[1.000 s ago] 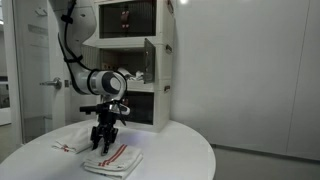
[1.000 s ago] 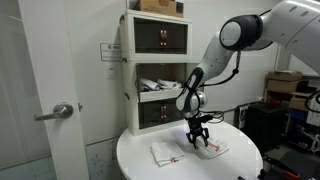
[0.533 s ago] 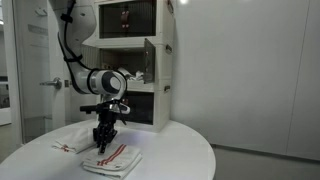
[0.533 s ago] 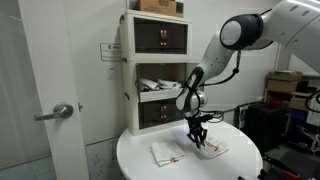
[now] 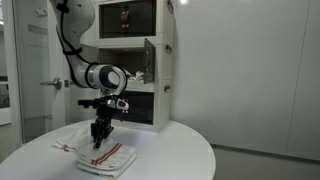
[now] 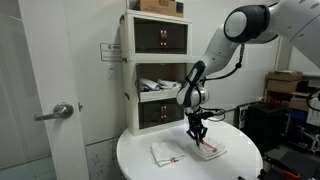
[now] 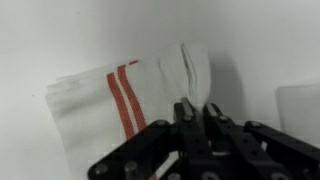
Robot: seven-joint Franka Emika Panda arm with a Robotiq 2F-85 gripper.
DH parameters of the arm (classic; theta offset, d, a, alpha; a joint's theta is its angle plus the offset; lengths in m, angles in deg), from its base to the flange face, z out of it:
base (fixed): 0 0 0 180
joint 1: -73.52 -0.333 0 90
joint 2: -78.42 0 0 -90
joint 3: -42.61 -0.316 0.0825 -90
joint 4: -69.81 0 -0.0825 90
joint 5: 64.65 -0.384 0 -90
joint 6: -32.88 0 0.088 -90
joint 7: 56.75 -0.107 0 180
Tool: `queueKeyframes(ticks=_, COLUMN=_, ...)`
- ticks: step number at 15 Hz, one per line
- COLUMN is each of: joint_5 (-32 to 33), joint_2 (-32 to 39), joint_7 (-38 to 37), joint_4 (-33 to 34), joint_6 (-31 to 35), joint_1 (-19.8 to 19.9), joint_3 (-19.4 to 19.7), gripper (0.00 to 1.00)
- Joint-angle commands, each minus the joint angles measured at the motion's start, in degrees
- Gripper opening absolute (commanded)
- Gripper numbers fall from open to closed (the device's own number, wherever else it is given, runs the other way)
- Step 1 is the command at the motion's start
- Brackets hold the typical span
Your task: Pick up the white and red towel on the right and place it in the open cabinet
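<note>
Next, my gripper moves up and into the open cabinet (image 6: 161, 80), which stands above it, to release the towel inside, since the swung-out door leaves the way clear.
The white and red towel (image 7: 112, 100) lies on the round white table, its red stripes showing in the wrist view. A raised fold of it sits pinched between the fingers of my gripper (image 7: 197, 108), which is shut on it. In both exterior views the gripper (image 5: 100, 134) (image 6: 200, 133) points straight down onto the towel (image 5: 110, 159) (image 6: 210, 152). Behind it stands the open cabinet (image 5: 138, 73) (image 6: 162, 85), the middle tier of a white tower, with folded cloth inside and its dark door swung out.
A smaller white cloth (image 5: 70, 146) (image 6: 164, 155) lies on the table (image 5: 175, 152) beside the towel. The cabinet tower's top and bottom tiers are closed. A door with a lever handle (image 6: 61, 111) stands past the table's edge.
The fingers have closed on the towel and gathered a fold of it. The wrist has risen slightly, pulling the cloth up at the pinch.
</note>
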Motion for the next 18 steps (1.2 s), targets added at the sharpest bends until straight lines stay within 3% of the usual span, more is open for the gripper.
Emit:
queueKeyframes(ticks=1, joint_5=-5.1, joint_2=-7.9, joint_7=-0.6, joint_4=-7.1, joint_6=2.2, joint_1=1.2, joint_3=-0.5, gripper=0.06)
queueKeyframes(ticks=8, joint_5=-8.2, joint_2=-16.6, joint_7=-3.5, joint_4=-13.4, joint_6=6.1, joint_1=0.1, joint_3=0.1, gripper=0.06)
queueKeyframes(ticks=13, joint_5=-15.4, joint_2=-23.8, joint_7=-0.7, joint_4=-18.9, joint_6=19.7, joint_1=1.2, joint_3=-2.7, gripper=0.04)
queueKeyframes(ticks=18, joint_5=-14.3, joint_2=-29.3, joint_7=-2.0, joint_4=-19.4, joint_6=28.6, joint_1=-1.1, joint_3=-3.8, gripper=0.03)
